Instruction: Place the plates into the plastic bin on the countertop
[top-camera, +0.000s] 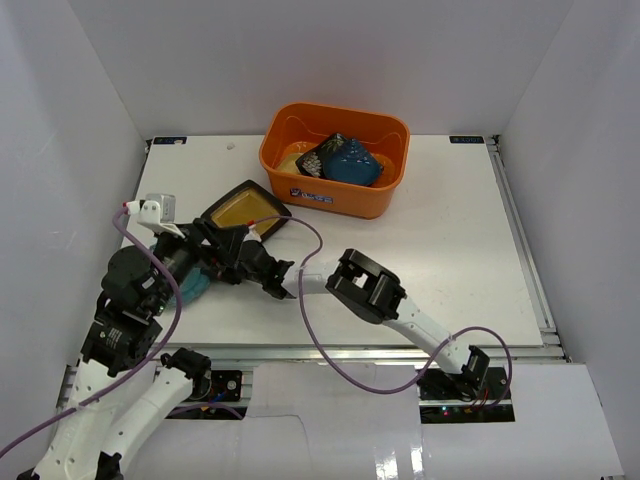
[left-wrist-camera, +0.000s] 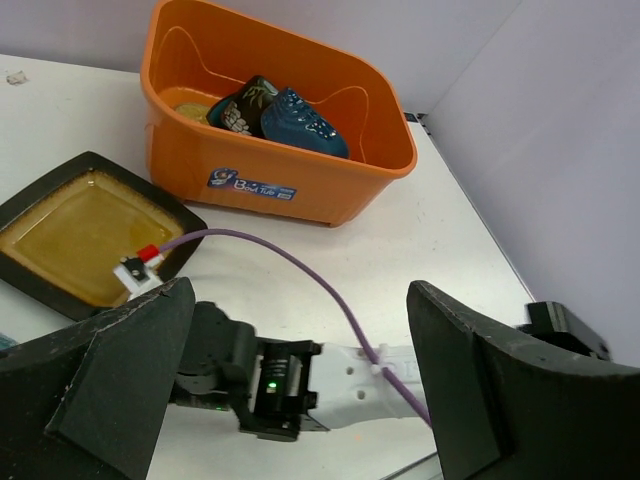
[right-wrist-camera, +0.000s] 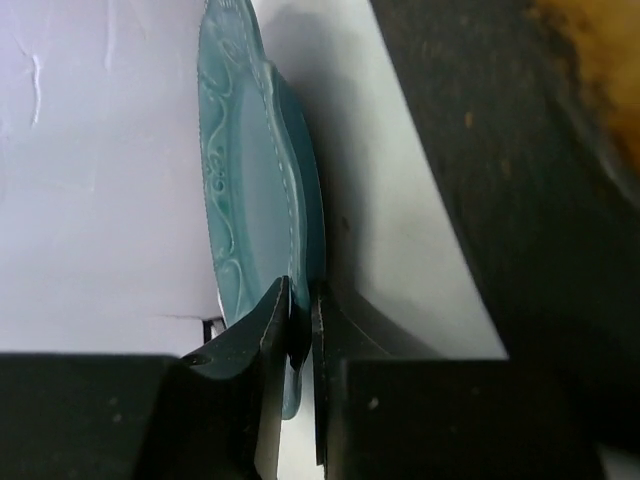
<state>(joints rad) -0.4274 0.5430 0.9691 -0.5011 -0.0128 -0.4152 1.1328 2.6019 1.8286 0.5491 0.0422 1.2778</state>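
Note:
The right gripper lifts the teal scalloped plate (right-wrist-camera: 250, 180) next, swings outward over the orange bin (top-camera: 335, 160) and lowers it beside the dark blue plate, since plates already stand there.
The orange plastic bin (top-camera: 335, 160) stands at the back of the white countertop (top-camera: 450, 250) and holds a yellow plate (top-camera: 292, 157), a black floral plate (top-camera: 322, 158) and a dark blue plate (top-camera: 352, 162). It also shows in the left wrist view (left-wrist-camera: 280, 180). The black-rimmed amber plate (top-camera: 243, 208) lies flat in front of the bin, to its left. My right gripper (right-wrist-camera: 300, 330) is shut on the rim of the teal scalloped plate (right-wrist-camera: 250, 180), whose edge shows under my left arm (top-camera: 190, 288). My left gripper (left-wrist-camera: 300, 370) is open and empty above the right arm's wrist (left-wrist-camera: 265, 385).
The amber plate's dark rim (right-wrist-camera: 520, 200) lies close beside the held teal plate. A purple cable (left-wrist-camera: 300, 270) runs over the countertop along the right arm. White walls enclose the countertop on three sides. The metal rail (top-camera: 400, 350) marks the front edge.

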